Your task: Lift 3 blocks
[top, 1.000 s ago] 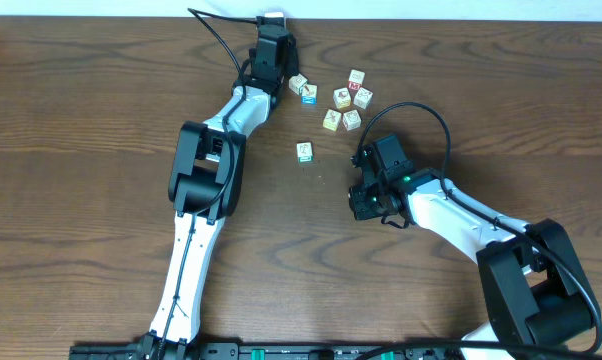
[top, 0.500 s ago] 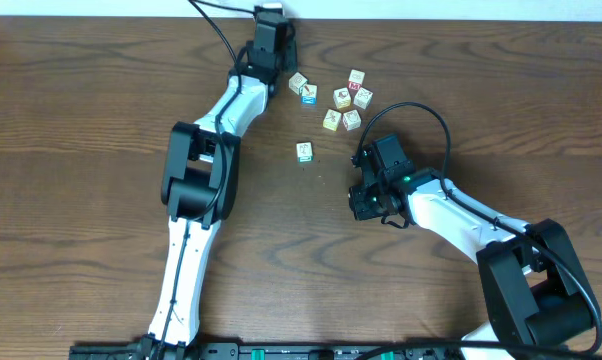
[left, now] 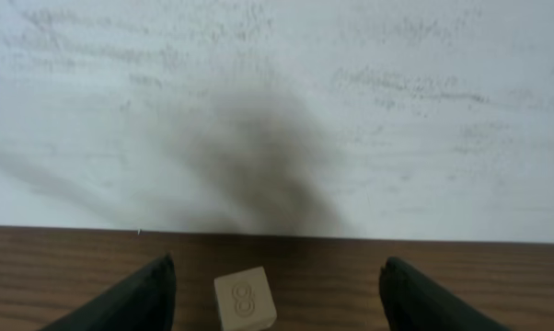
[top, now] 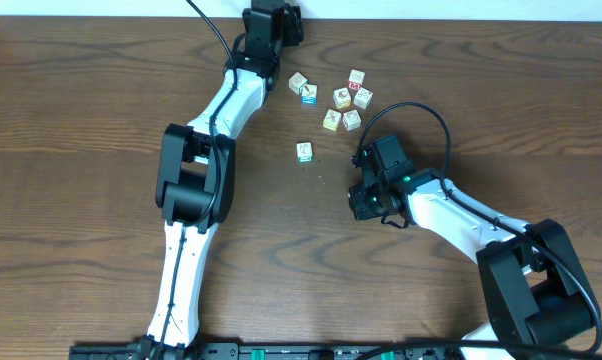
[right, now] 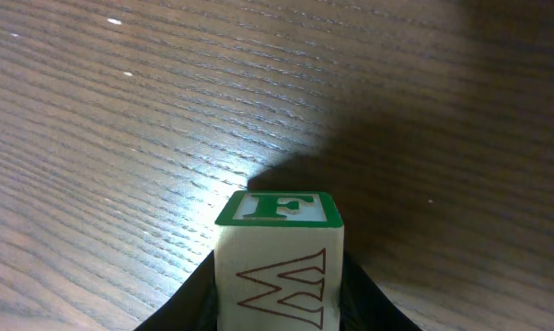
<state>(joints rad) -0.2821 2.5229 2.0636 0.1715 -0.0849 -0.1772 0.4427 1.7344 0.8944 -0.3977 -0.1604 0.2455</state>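
My left gripper moves down next with fingers spread around the embossed pale block (left: 246, 300) by the white wall and closes, since that block still lies below the fingers.
A pale block (left: 245, 299) with an embossed 8 lies on the table by the white wall, between the spread fingers of my left gripper (left: 277, 267) and touching neither. From overhead, the left gripper (top: 273, 22) is at the table's far edge and hides that block. My right gripper (right: 279, 308) is shut on a pale block (right: 279, 262) with a green-edged F face and a red outlined letter on its side, held just over the wood. In the overhead view the right gripper (top: 365, 203) is right of centre and covers its block.
Several small picture cubes sit in a loose cluster (top: 331, 120) at the back centre, one with a blue face (top: 309, 95). A single cube (top: 304, 151) lies apart, nearer the middle. The white wall (left: 277, 110) borders the far edge.
The left arm has risen higher above the table. The right arm and the loose cubes have not moved.
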